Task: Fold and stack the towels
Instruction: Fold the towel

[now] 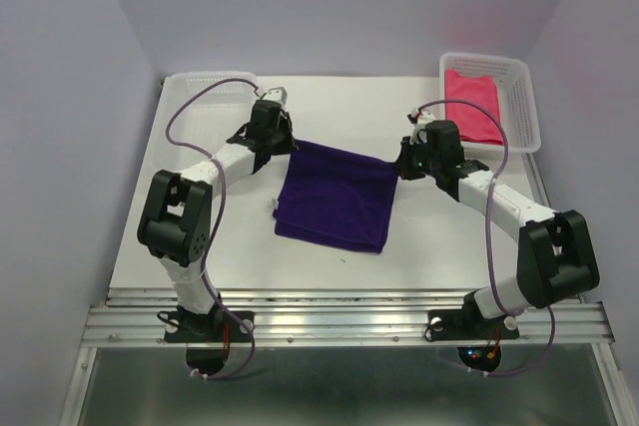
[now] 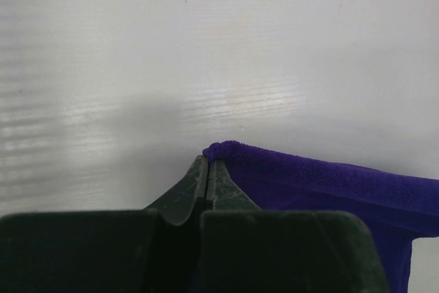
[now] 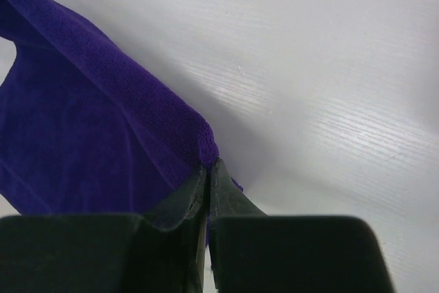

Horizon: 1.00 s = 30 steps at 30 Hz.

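My right gripper moves back and down next and releases the held corner onto the towel's untagged near corner, since that corner lies below and back.
The dark purple towel hangs stretched between my two grippers over the middle of the table, its lower part resting on the surface. A small white tag shows at its left edge. My left gripper is shut on the towel's far left corner. My right gripper is shut on the far right corner. The magenta-pink towel lies in the right basket. The light blue towel with orange blotches is out of view.
A white mesh basket stands at the back left, partly behind the left arm. A second white mesh basket stands at the back right. Grey walls close in the table on three sides.
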### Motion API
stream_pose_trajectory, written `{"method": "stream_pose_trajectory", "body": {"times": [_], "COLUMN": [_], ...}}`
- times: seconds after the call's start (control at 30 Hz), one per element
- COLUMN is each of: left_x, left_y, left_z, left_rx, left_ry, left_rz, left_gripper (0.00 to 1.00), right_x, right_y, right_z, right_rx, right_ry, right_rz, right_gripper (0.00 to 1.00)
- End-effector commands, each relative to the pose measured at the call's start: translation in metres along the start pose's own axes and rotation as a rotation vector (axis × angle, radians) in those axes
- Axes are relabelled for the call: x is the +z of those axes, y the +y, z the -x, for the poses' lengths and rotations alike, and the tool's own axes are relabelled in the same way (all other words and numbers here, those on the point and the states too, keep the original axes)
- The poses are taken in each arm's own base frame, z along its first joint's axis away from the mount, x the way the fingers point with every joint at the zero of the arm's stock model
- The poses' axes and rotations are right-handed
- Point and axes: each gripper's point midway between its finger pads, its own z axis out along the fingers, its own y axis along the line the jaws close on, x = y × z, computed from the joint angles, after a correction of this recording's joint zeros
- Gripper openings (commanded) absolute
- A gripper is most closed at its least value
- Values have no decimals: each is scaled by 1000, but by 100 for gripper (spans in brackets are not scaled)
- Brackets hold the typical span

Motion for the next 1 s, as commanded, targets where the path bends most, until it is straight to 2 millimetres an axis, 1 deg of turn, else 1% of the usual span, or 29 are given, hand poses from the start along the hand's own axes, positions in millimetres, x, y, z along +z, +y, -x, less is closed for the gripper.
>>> {"method": "stream_pose_trajectory", "body": {"times": [0.0,0.07,0.1,0.13,0.17,0.23,0.27,0.3,0.33,0.4,0.43,0.47,0.5,0.53,0.57,0.63,0.67,0.73,0.77,0.83,0.87,0.93,0.97], "left_x": [-14,-12,-11,-11,-10,-15,-20,-22,-24,-33,-36,-36,-41,-42,-42,-48,-49,-56,-61,-68,-72,-76,-78], "left_y": [-22,-18,-14,-13,-11,-19,-23,-24,-23,-22,-20,-14,-12,-10,-5,-6,-2,-3,-5,-7,-4,0,6], "left_z": [41,40,44,43,38,38,33,30,22,22,22,13,14,11,0,-4,-12,-13,-19,-24,-36,-42,-52], "left_rx": [112,124,124,129,129,132,125,121,112,101,97,88,68,55,43,25,20,-1,-8,-35,-44,-65,-92], "left_ry": [-112,-114,-133,-135,-129,-137,-131,-133,-126,-145,-150,-136,-148,-147,-127,-126,-113,-123,-114,-117,-105,-108,-92], "left_rz": [-92,-75,-56,-55,-54,-101,-129,-140,-145,-145,-140,-121,-108,-102,-93,-106,-100,-108,-130,-147,-141,-124,-107], "left_gripper": [0,0,0,0,0,0,0,0,0,0,0,0,0,0,0,0,0,0,0,0,0,0,0], "right_x": [-8,-9,-10,-10,-10,-12,-12,-12,-14,-15,-16,-19,-19,-20,-24,-28,-31,-36,-39,-44,-47,-51,-53], "right_y": [2,3,2,3,3,4,4,4,8,11,13,14,16,18,20,30,33,39,42,46,47,52,55], "right_z": [11,12,13,13,13,10,8,4,2,-3,-12,-14,-23,-26,-28,-35,-39,-47,-51,-54,-58,-63,-66], "right_rx": [-17,-20,-18,-20,-22,-18,-17,-15,-9,3,14,18,31,28,37,43,48,53,58,69,74,82,90], "right_ry": [-57,-61,-63,-64,-66,-51,-46,-42,-39,-31,-12,-14,0,1,-3,12,18,32,32,31,35,46,53], "right_rz": [17,14,12,12,13,19,21,25,43,59,74,79,83,90,100,151,165,195,206,218,220,239,251], "right_gripper": [1,1,1,1,1,1,1,1,1,1,1,1,1,1,1,1,1,1,1,1,1,1,1]}}
